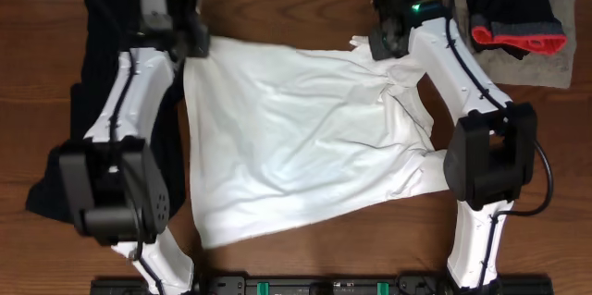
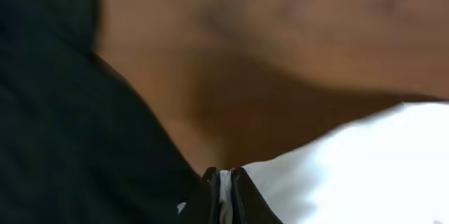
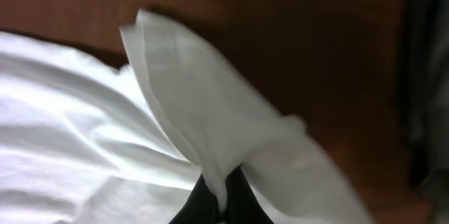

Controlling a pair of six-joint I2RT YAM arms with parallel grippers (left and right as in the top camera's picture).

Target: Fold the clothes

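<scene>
Next, my right gripper carries the pinched corner back and releases it over the shirt's creased side (image 1: 396,95), since that cloth lies just back of the gripper.
A white shirt (image 1: 305,138) lies spread across the middle of the wooden table. My left gripper (image 1: 196,47) is shut on its far left corner; the left wrist view shows white cloth (image 2: 365,161) pinched between the dark fingers (image 2: 226,182). My right gripper (image 1: 384,47) is shut on the far right corner, and the right wrist view shows a folded flap of the shirt (image 3: 203,104) rising from the closed fingers (image 3: 223,192).
A black garment (image 1: 102,101) lies under and beside my left arm at the table's left, and also shows in the left wrist view (image 2: 63,126). A folded dark garment with a red band (image 1: 513,8) rests on a grey cloth (image 1: 555,64) at the far right corner.
</scene>
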